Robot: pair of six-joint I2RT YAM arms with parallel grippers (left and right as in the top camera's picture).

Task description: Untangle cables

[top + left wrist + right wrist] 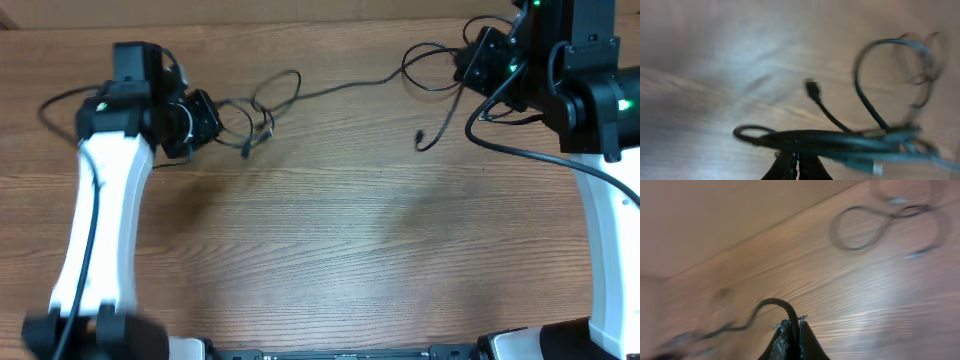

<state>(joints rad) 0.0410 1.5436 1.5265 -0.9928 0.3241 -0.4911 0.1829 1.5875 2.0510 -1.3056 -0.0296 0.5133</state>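
Next, my right gripper moves down toward the tabletop below it and opens to release the cable, since the cable's plug end hangs clear of the tangle.
The cables (262, 112) lie as a loose tangle of thin black loops at the back left of the table. My left gripper (215, 118) is at the tangle's left side. In the left wrist view it (796, 157) is shut on a flat bunch of strands (840, 141), with a small plug end (811, 89) and a loop (875, 75) beyond. One long strand (345, 90) runs right to my right gripper (462, 68). That gripper (794, 326) is shut on a single black cable (771, 302) that arches up out of the jaws. A free plug end (421, 140) hangs below it.
The wooden table (340, 240) spreads out in front of both arms. The white left arm (100, 220) reaches up the left side and the right arm (600, 130), with its own thick black cables, stands at the back right. The table's back edge (300, 22) is close behind the tangle.
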